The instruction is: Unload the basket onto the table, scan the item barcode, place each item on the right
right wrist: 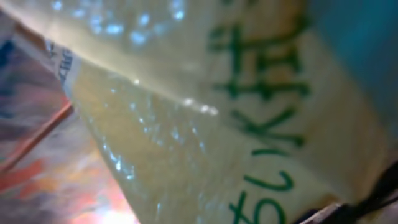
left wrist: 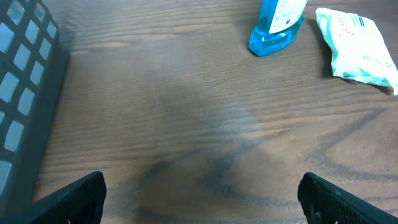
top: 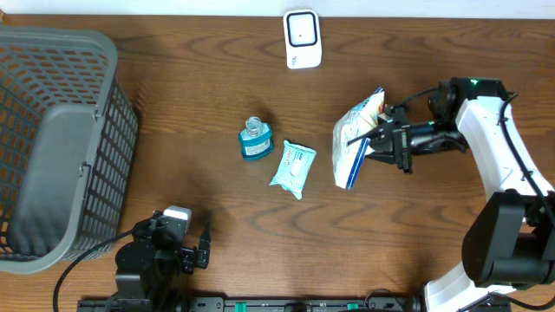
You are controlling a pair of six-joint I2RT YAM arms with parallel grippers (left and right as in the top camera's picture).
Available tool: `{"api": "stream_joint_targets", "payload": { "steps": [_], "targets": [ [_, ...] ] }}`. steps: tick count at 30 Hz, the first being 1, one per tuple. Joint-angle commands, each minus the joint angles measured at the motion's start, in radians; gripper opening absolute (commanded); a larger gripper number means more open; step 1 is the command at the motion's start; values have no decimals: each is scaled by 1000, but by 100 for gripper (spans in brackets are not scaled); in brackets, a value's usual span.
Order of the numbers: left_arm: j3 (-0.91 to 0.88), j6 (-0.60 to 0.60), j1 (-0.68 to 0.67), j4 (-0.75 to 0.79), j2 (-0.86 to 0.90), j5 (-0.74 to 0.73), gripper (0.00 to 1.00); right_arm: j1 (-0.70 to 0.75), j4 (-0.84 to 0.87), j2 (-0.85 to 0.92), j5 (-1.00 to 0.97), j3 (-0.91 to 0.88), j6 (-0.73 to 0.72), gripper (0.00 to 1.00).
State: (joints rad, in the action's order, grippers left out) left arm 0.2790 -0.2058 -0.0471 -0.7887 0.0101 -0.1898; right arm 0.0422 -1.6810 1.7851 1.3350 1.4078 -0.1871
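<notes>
My right gripper swings outward over the scanner [top: 303, 39] next, then to the clear table edge [top: 541, 132] on its right in the overhead view, and releases the bag.
The item, a cream and blue bag [top: 354, 141] of cleaning wipes, hangs tilted above the table right of centre, with my right gripper [top: 384, 139] shut on its right edge. In the right wrist view the bag [right wrist: 205, 118] fills the frame, glossy with green lettering, and hides the jaws. No barcode shows in any view. The white scanner [top: 303, 39] stands at the table's back edge, up and left of the bag. My left gripper [left wrist: 202, 196] is open low over bare wood at the front left, holding nothing.
A blue liquid bottle [top: 256, 139] and a pale teal wipes pack [top: 292, 167] lie mid-table, left of the bag; both also show in the left wrist view, bottle [left wrist: 277, 28] and pack [left wrist: 357, 46]. A grey mesh basket [top: 52, 139] fills the left side.
</notes>
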Motion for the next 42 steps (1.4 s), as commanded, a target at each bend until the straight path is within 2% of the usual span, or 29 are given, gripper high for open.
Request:
{"api": "stream_joint_targets", "payload": {
  "steps": [1, 11, 14, 16, 21, 22, 26, 27, 31, 35, 42],
  "targets": [
    [2, 10, -3, 0, -6, -12, 99, 17, -21, -8, 199, -1, 157, 1],
    [2, 9, -3, 0, -6, -12, 99, 18, -21, -9, 148, -1, 214, 1],
    [2, 9, -3, 0, -6, -12, 99, 18, 13, -9, 96, -1, 413, 1],
    [2, 10, -3, 0, -6, -12, 99, 17, 92, -9, -3, -1, 503, 1],
    [2, 9, -3, 0, -6, -12, 99, 9, 373, -9, -225, -1, 494, 1],
    [2, 9, -3, 0, -6, -12, 99, 3, 425, -8, -297, -1, 459, 1],
    [2, 10, -3, 0, -6, -12, 99, -45, 578, -8, -740, -1, 140, 1],
    [2, 9, -3, 0, -6, -12, 99, -61, 607, -8, -792, -1, 132, 1],
    [2, 10, -3, 0, -6, -12, 99, -177, 749, -9, -858, -1, 217, 1],
    [2, 10, -3, 0, -6, -12, 99, -308, 974, -8, -935, -1, 362, 1],
    [2, 10, -3, 0, -6, -12, 99, -404, 1344, 4, -1141, -1, 366, 1]
  ]
}}
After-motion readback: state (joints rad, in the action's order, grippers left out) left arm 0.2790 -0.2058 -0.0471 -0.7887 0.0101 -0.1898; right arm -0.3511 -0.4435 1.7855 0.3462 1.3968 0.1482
